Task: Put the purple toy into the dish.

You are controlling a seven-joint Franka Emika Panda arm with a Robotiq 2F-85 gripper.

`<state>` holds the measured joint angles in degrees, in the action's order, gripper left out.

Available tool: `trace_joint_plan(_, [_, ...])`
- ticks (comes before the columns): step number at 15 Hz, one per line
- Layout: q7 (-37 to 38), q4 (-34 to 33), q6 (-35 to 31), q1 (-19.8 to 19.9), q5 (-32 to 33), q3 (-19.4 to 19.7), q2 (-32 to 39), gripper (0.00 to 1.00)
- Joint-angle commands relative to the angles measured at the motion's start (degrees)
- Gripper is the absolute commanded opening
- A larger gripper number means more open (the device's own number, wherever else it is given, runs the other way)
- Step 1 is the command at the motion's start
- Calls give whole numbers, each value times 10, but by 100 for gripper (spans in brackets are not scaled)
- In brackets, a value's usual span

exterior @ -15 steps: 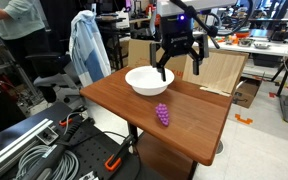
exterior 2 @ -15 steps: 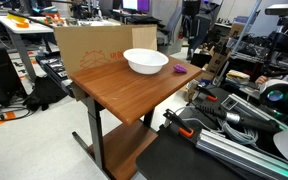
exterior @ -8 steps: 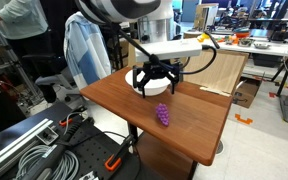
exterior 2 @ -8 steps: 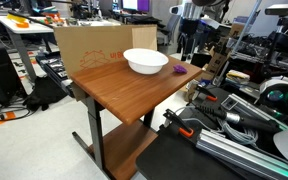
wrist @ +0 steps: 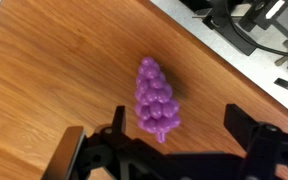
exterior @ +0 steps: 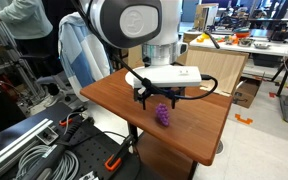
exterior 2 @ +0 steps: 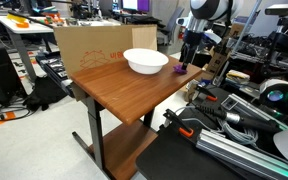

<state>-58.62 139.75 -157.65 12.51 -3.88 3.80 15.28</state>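
My open gripper is going to lower around the wide part of the purple toy next, and then it will close.
The purple toy, a small bumpy bunch of grapes, lies on the wooden table. In the wrist view it sits between and just ahead of my two open fingers. In an exterior view my gripper hovers right above the toy, fingers spread and empty. In an exterior view the toy shows at the table's far edge under the gripper. The dish, a wide white bowl, stands on the table beside the cardboard box; in the exterior view with my arm in front it is partly hidden behind the arm.
The wooden table has edges close to the toy. A cardboard box stands behind the dish. A person stands at the back. Cables and equipment lie on the floor.
My arm swung from high up beside the dish toward the toy and came down; the gripper now hangs right over the toy. The toy and dish have not moved.
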Motion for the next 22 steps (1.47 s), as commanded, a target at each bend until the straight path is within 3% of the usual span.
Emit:
trace_joint_plan(1, [-16, -17, -40, 30, -24, -28, 32, 100])
trace_joint_plan(4, [-1, -35, -40, 37, -18, -35, 57, 99])
trace_joint_plan(5, [3, -42, -39, 38, -15, -37, 65, 74])
trace_joint_plan(7, [10, -57, -36, 43, -15, -40, 82, 73])
trace_joint_plan(10, [27, -71, -30, 52, -12, -39, 97, 48])
trace_joint_plan(14, [32, -55, -37, 73, -24, -52, 71, 23])
trace_joint_plan(18, [17, -12, -43, 98, -46, -72, 13, 23])
trace_joint_plan(22, [-35, 34, -34, 119, -142, -115, -99, 23])
